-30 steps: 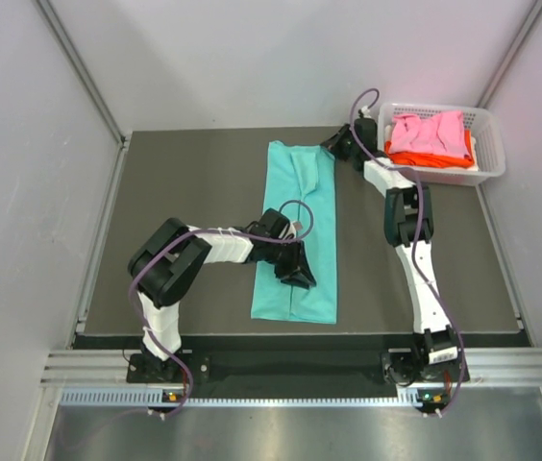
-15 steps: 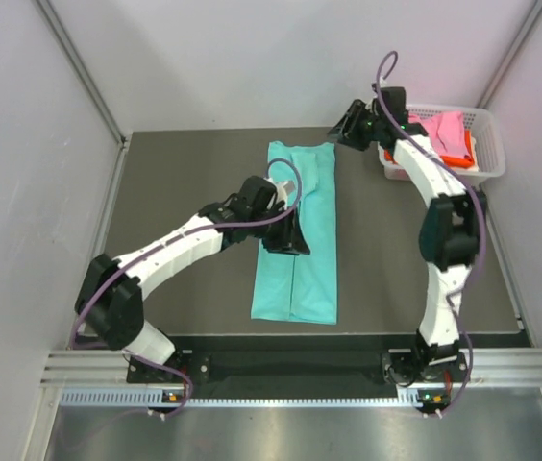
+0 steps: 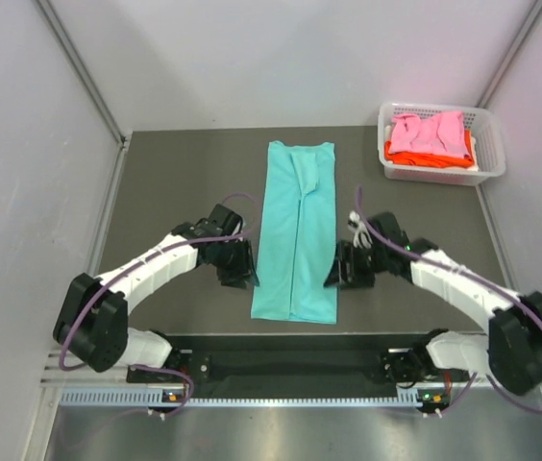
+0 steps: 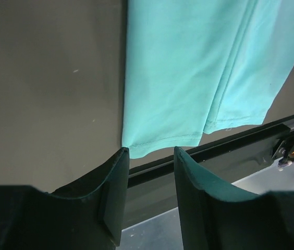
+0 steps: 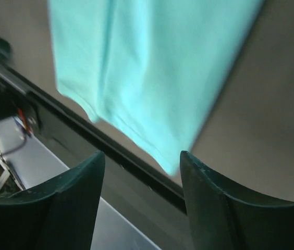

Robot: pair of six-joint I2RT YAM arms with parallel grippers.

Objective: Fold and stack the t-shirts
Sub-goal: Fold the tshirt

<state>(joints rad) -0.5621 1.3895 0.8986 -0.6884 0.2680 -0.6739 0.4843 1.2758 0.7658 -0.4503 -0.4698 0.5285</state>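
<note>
The t-shirt hem's nearest corner [image 3: 256, 315] [image 4: 130, 150] lies below my left gripper and toward my base, so next my left gripper will move down and draw back to close on that corner.
A teal t-shirt [image 3: 296, 230] lies flat in the middle of the dark table, folded lengthwise into a long narrow strip. Its near hem shows in the left wrist view [image 4: 188, 78] and in the right wrist view [image 5: 147, 73]. My left gripper [image 3: 242, 279] hovers beside the strip's near left corner, jaws open and empty [image 4: 149, 153]. Beside the near right edge hangs my right gripper [image 3: 333, 274], open and empty too [image 5: 142, 159]. A pink t-shirt [image 3: 430, 131] lies over an orange t-shirt [image 3: 425, 154] in the basket.
A white lattice basket [image 3: 490, 154] stands at the table's back right corner. The table's front edge and a black rail [image 3: 300, 338] run just in front of the strip's near hem. Grey walls close in the table on three sides.
The right arm has pulled back from the far part of the shirt toward its near end, and the left arm has moved off the shirt to its left side. The right gripper has opened after leaving the collar end.
</note>
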